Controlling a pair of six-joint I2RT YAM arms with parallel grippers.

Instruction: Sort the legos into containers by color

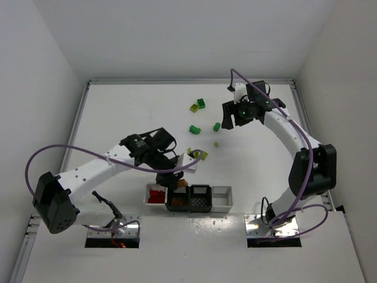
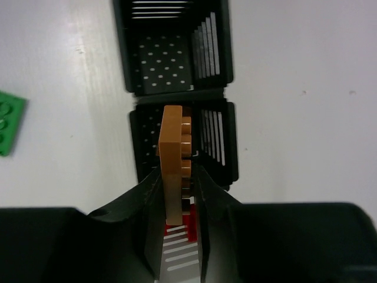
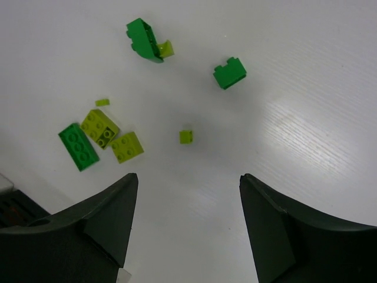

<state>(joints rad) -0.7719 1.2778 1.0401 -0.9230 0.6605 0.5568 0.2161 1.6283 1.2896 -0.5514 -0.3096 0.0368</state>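
Note:
A green lego clear of others should be between the open fingers of my right gripper next, so I need to move that gripper outward and to the left in the top view and lower its fingers around the lego.
My left gripper (image 1: 175, 175) is shut on a brown-orange lego (image 2: 172, 154) and holds it on edge over the inner black bin (image 2: 215, 141) next to the white bin (image 1: 155, 195) that holds red legos. The four joined containers (image 1: 221, 199) stand at the near middle. My right gripper (image 1: 231, 119) is open and empty above the table; its jaws stand wide apart (image 3: 188, 183). Green legos (image 3: 230, 73) (image 3: 144, 40), a tiny yellow-green one (image 3: 186, 136) and a green and yellow-green cluster (image 3: 100, 127) lie loose ahead of it.
A green lego (image 2: 9, 124) lies left of the bins in the left wrist view. More green and yellow-green legos (image 1: 198, 105) lie at the far middle. The second black bin (image 2: 171, 53) is beyond the held brick. White walls enclose the table.

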